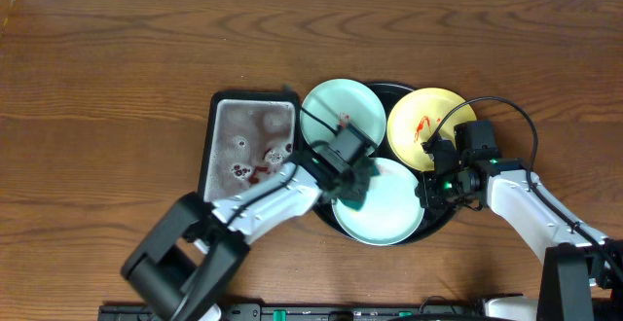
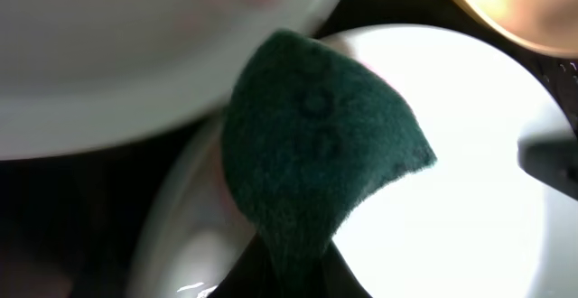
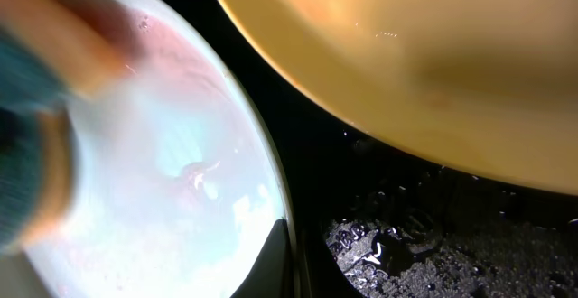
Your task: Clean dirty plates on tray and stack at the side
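My left gripper will lift off the front plate next. Then it will swing left to the container of soapy water to let go of the sponge (image 2: 316, 144).
The black tray (image 1: 440, 216) holds three plates. One pale-blue plate (image 1: 336, 107) with a red smear is at the back left, and the yellow plate (image 1: 425, 124) with red sauce is at the back right. A second pale-blue plate (image 1: 389, 214) lies at the front. My left gripper (image 1: 352, 170) is shut on a dark green sponge (image 2: 316, 144), which is lifted just above the front plate (image 2: 470, 181). My right gripper (image 1: 429, 189) pinches that plate's right rim (image 3: 271, 199). The plate's surface looks wet with faint pink traces. The yellow plate (image 3: 406, 63) is close above.
A rectangular black tray (image 1: 220, 136) with soapy, red-tinged water stands just left of the black tray. The black tray's floor (image 3: 433, 253) is wet. Brown wooden table (image 1: 97, 88) lies all around.
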Motion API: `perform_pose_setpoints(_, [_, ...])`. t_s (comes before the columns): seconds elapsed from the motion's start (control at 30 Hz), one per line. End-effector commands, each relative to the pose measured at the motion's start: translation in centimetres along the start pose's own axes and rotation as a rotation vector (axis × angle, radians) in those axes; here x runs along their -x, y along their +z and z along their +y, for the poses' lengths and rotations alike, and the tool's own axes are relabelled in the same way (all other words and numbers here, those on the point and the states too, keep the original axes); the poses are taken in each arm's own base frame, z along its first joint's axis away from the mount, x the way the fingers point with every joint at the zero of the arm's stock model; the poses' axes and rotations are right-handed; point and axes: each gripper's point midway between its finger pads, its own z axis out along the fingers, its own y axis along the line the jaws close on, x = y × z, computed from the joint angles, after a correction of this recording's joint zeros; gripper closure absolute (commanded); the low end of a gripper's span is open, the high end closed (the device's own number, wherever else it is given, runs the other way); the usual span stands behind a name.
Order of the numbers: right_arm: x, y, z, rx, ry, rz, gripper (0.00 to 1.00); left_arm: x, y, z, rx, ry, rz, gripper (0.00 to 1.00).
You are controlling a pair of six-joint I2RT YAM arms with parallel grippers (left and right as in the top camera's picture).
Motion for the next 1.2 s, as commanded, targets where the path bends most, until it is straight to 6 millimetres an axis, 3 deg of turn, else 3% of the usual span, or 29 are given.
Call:
perform_pose_setpoints(0.0, [0.6, -0.1, 0.3, -0.003, -0.026, -0.009, 0.99, 2.0, -3.7, -1.1, -0.119, 0.036, -0.057, 0.92])
perform_pose_setpoints(0.07, [0.5, -0.1, 0.3, -0.003, -0.026, -0.008, 0.97, 3.0, -5.9, -1.2, -0.144, 0.026, -0.105, 0.92])
perform_pose_setpoints(0.13, [0.5, -0.1, 0.3, -0.002, -0.026, -0.008, 0.75, 4.0, -8.2, -0.7, -0.148, 0.007, -0.155, 0.91])
perform_pose_setpoints(0.17, [0.5, -0.1, 0.3, -0.002, -0.026, -0.008, 0.73, 4.2, -8.8, -0.2, -0.143, -0.004, -0.168, 0.91])
perform_pose_setpoints(0.27, [0.5, -0.1, 0.3, -0.002, -0.026, -0.008, 0.8, 4.9, -11.2, 3.9, -0.019, -0.086, -0.219, 0.91])
perform_pose_setpoints(0.33, [0.5, -0.1, 0.3, -0.002, -0.025, -0.008, 0.87, 4.8, -12.2, 7.1, 0.078, -0.15, -0.226, 0.91])
perform_pose_setpoints(0.4, [0.5, -0.1, 0.4, 0.006, -0.025, -0.006, 0.88, 4.5, -12.6, 9.5, 0.131, -0.206, -0.215, 0.91])
perform_pose_setpoints(0.5, [0.0, -0.1, 1.1, 0.047, -0.018, 0.012, 0.87, 3.7, -12.5, 12.3, 0.178, -0.282, -0.176, 0.91])
perform_pose_setpoints(0.57, [-0.3, -0.2, 1.2, 0.054, -0.013, 0.025, 0.93, 3.1, -12.2, 13.9, 0.207, -0.314, -0.142, 0.89])
perform_pose_setpoints(0.63, [-0.5, -0.2, 1.2, 0.054, -0.01, 0.033, 0.99, 2.8, -11.8, 14.8, 0.222, -0.321, -0.121, 0.89])
perform_pose_setpoints(0.83, [-0.8, -0.7, 1.3, 0.048, -0.021, 0.036, 0.99, 1.8, -9.9, 16.6, 0.256, -0.349, -0.046, 0.89])
perform_pose_setpoints(0.97, [0.1, -2.5, 0.8, -0.024, -0.049, -0.019, 0.99, 1.2, -8.4, 17.2, 0.269, -0.332, 0.005, 0.92])
perform_pose_setpoints(1.17, [4.2, -8.1, 0.1, -0.189, -0.11, -0.257, 0.99, 1.8, -7.2, 17.6, 0.27, -0.298, -0.001, 0.91])
